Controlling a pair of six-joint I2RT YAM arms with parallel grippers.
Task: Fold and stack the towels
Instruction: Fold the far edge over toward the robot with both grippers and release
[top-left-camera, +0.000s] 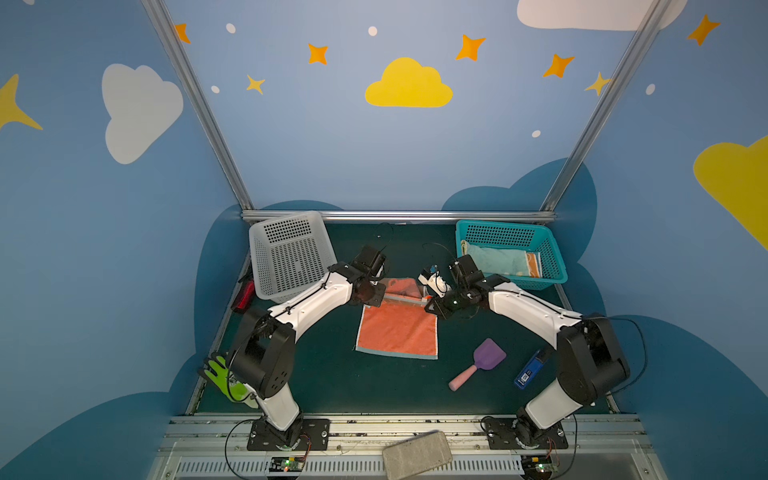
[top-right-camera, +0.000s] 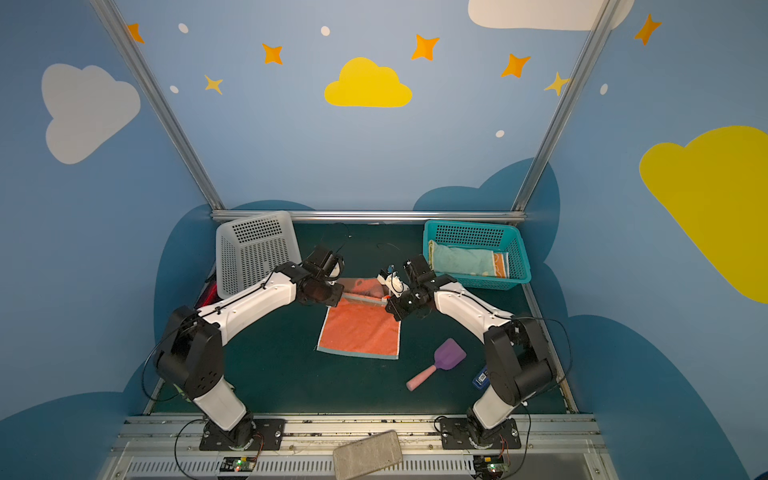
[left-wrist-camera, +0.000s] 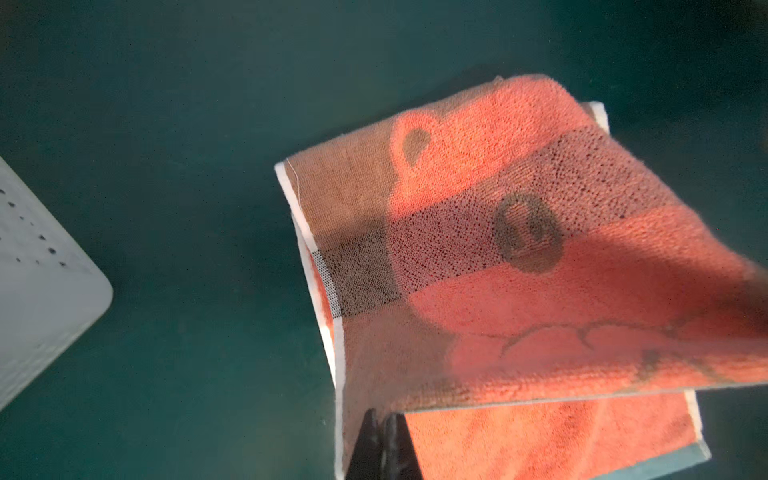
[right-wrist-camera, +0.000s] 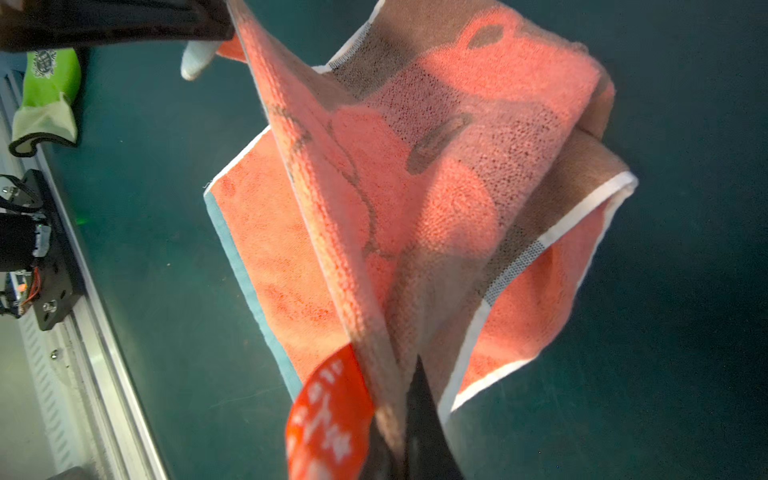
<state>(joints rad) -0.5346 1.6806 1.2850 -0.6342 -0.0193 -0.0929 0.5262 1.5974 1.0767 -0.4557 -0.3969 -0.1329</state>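
Note:
My left gripper moves back and down toward the near hem next and releases the towel's corner. The towel's bottom layer still lies uncovered at the near pale blue hem (top-left-camera: 369, 350).
An orange towel (top-left-camera: 397, 332) (top-right-camera: 359, 332) with a pale blue hem lies on the dark green mat, and its far edge is lifted and folding toward the front. My left gripper (top-left-camera: 372, 293) (left-wrist-camera: 382, 419) is shut on the towel's far left corner. My right gripper (top-left-camera: 431, 305) (right-wrist-camera: 405, 399) is shut on the far right corner, beside a red label (right-wrist-camera: 328, 424) with white lettering. In the wrist views the raised layer (left-wrist-camera: 519, 249) (right-wrist-camera: 436, 187) shows a salmon and brown pattern. Folded towels, one light blue (top-left-camera: 494, 259) and one orange-striped (top-left-camera: 533, 264), lie in the teal basket (top-left-camera: 555, 266).
A grey basket (top-left-camera: 286, 253) stands upright at the back left, with a red object (top-left-camera: 245, 295) beside it. A purple scoop with a pink handle (top-left-camera: 478, 368) and a blue device (top-left-camera: 528, 370) lie front right. A lime-green glove (top-left-camera: 226, 378) sits by the left arm's base.

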